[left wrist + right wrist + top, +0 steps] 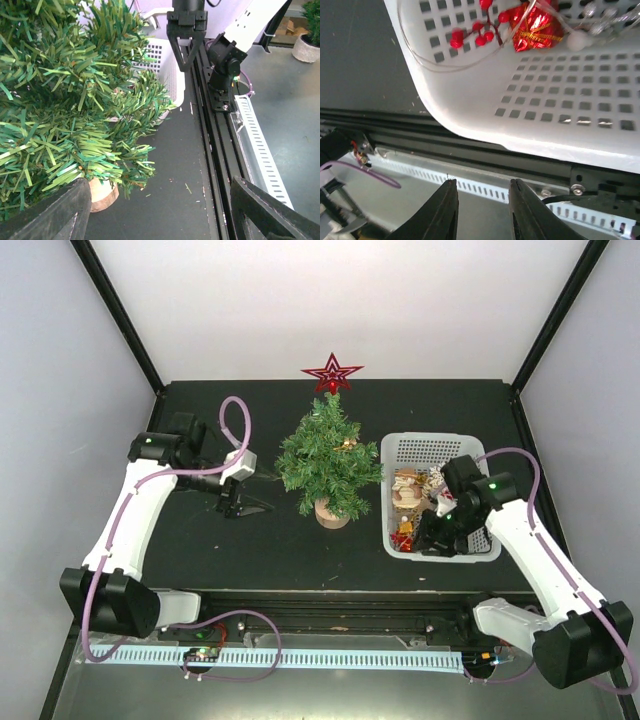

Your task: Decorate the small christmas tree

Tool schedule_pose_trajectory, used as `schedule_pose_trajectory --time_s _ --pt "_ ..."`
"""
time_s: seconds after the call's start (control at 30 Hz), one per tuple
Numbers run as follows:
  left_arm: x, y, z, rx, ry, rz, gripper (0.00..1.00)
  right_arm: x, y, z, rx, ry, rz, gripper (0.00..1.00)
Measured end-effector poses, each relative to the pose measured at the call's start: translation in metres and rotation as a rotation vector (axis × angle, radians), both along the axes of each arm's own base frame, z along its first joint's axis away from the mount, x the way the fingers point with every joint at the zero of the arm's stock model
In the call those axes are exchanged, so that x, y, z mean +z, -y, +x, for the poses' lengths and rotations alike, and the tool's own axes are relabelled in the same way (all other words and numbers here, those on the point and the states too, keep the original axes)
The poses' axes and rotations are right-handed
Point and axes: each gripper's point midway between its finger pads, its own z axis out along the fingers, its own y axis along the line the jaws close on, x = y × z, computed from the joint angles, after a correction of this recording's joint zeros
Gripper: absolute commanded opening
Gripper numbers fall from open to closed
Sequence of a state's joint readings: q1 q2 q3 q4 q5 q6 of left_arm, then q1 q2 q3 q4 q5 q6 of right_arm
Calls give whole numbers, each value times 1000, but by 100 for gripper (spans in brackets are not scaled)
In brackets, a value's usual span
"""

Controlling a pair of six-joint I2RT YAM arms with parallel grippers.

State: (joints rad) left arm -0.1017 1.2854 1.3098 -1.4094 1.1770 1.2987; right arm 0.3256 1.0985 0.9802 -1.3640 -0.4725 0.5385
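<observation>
My right gripper moves outward over the white basket next, then lowers to the plush snowman ornament farther out beside the basket's side facing the tree.
The small christmas tree (328, 465) stands mid-table on its wooden stump base (332, 512), with a red star (332, 373) at its tip and a small gold ornament (347, 444) on a branch. My left gripper (235, 502) is just left of the tree, open and empty. In the left wrist view the tree (60, 100) and its base (102, 192) lie ahead of my wide-open left gripper (155, 215). My right gripper (432, 535) hovers over the near-left corner of the white basket (440, 452), open and empty (482, 200).
The basket (555, 100) holds several ornaments, among them red berries (470, 32) and a red foil gift (537, 25). A black rail (215, 150) runs along the table's near edge. Dark frame posts stand at the back corners.
</observation>
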Motion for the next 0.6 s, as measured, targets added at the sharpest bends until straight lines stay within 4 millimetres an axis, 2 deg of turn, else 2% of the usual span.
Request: schedule_pose_trajectory --time_s 0.07,0.1,0.27,0.4,0.6 --pt "-3 1 2 -2 -11 4 77 5 4 4 -1 25 -27 31" --pt "-5 1 3 -2 -15 5 77 16 12 15 -7 83 -84 31" --pt "-9 3 8 11 -31 7 77 16 24 32 -28 125 -172 31" --pt "-15 2 23 69 -55 28 77 5 32 62 -72 144 -255 30" --pt "-17 -4 62 221 -75 44 77 -28 43 127 -200 170 -300 25"
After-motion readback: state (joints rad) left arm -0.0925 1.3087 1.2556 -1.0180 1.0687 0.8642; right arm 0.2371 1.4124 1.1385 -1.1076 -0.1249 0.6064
